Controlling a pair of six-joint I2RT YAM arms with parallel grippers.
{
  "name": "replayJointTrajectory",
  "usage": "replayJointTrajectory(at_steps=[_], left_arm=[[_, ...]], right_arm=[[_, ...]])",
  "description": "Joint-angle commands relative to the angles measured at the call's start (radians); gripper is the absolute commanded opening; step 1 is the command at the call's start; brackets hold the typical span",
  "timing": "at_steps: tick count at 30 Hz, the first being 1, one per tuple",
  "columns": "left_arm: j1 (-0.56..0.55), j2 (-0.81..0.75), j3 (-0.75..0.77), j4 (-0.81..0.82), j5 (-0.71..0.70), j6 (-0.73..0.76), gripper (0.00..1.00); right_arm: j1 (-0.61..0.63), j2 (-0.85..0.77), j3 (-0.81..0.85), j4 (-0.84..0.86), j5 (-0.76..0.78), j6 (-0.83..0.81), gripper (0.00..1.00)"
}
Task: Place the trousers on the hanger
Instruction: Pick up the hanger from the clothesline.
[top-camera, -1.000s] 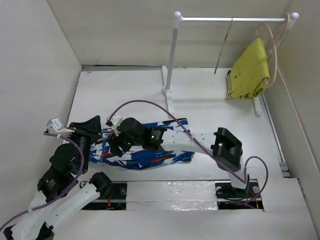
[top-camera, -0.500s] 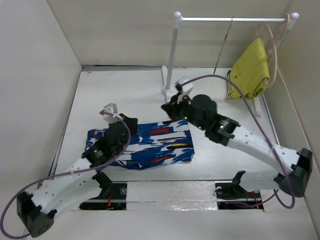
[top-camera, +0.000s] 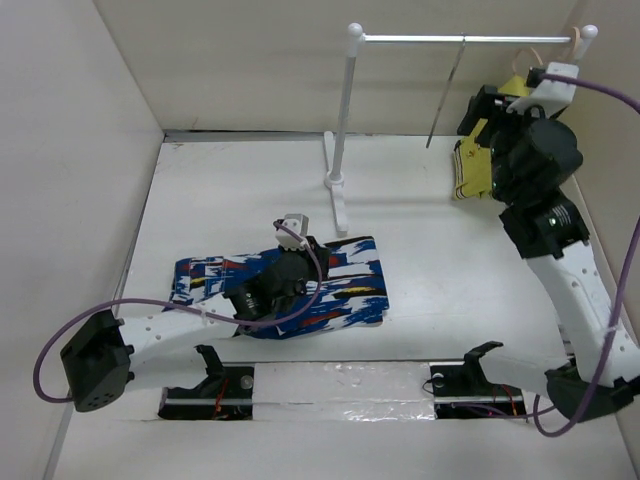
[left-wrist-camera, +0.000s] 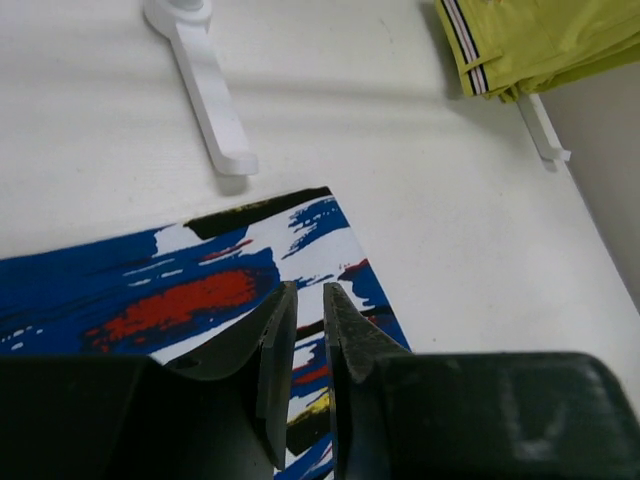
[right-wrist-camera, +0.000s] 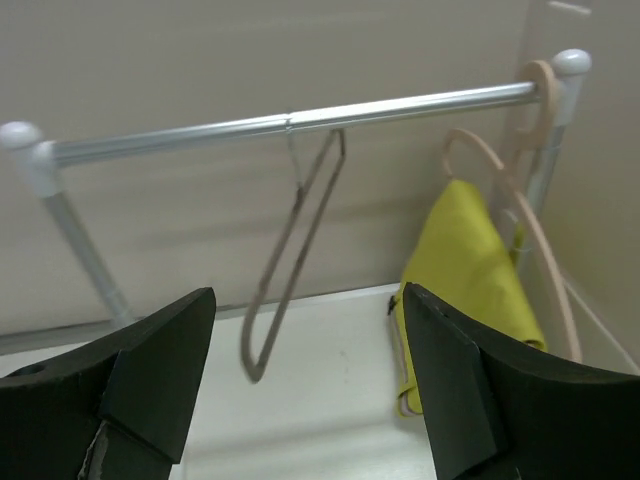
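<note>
My right gripper shifts to the left in the top view next, onto the thin grey hanger's near end, since that end juts free of the rack's bar.
The blue-and-white printed trousers (top-camera: 352, 278) lie folded flat on the table and also show in the left wrist view (left-wrist-camera: 170, 300). My left gripper (top-camera: 312, 260) hovers low over their right half; its jaws (left-wrist-camera: 309, 350) stand almost closed with a thin empty gap. The thin grey hanger (top-camera: 446, 94) hangs edge-on from the rack rail. My right gripper (top-camera: 480, 110) is raised beside it at the back right. In the right wrist view it (right-wrist-camera: 310, 340) is wide open and empty, with the hanger (right-wrist-camera: 253, 374) ahead between the fingers, not touched.
The white rack has a rail (top-camera: 420, 39), a post (top-camera: 345, 110) and a foot (left-wrist-camera: 215, 110) just beyond the trousers. A yellow garment (top-camera: 472, 172) hangs on a beige hanger (right-wrist-camera: 543, 75) at the rail's right end, close to my right arm. Walls enclose three sides.
My right arm swung from the table's middle up to the rack's right end. My left gripper moved right across the trousers. The trousers have not moved.
</note>
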Motion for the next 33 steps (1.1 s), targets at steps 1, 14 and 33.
replayJointTrajectory(at_steps=[1, 14, 33], left_arm=[[-0.002, -0.002, -0.004, 0.168, -0.028, 0.092, 0.16], [-0.002, -0.089, -0.090, 0.208, -0.048, 0.127, 0.18], [0.007, -0.063, -0.093, 0.233, -0.030, 0.107, 0.19]], right_arm=[[-0.086, 0.153, 0.079, -0.097, -0.065, -0.016, 0.81], [-0.119, 0.408, 0.254, -0.141, -0.165, 0.070, 0.67], [-0.160, 0.394, 0.105, -0.051, -0.191, 0.082, 0.16]])
